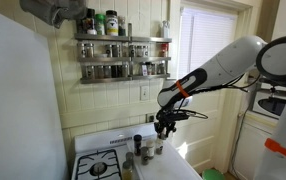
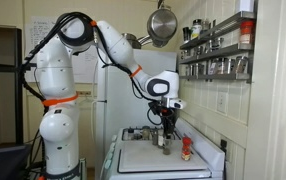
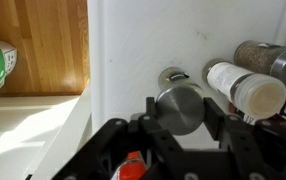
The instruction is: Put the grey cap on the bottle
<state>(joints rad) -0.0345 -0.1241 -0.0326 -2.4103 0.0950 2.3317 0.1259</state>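
Note:
The grey cap still hangs above the dark round top of the bottle [image 3: 171, 76], so my gripper needs to lower and release it.
In the wrist view my gripper [image 3: 181, 110] is shut on the round grey metal cap [image 3: 179, 108], with a finger pressed to each side of it. Just beyond the cap, the lower end of the bottle [image 3: 170, 76] under it shows against the white counter. In both exterior views the gripper [image 1: 164, 126] [image 2: 167, 124] points down, just above a small group of bottles [image 1: 140, 149] [image 2: 164, 141]. The cap is too small to make out in those views.
A jar with a white lid [image 3: 247, 90] and a dark jar [image 3: 273, 58] stand right of the cap. A red-topped bottle [image 2: 186, 150] [image 3: 131, 170] is close by. There is a stove burner [image 1: 100, 165], a spice rack [image 1: 123, 55] and a hanging pan [image 2: 163, 24].

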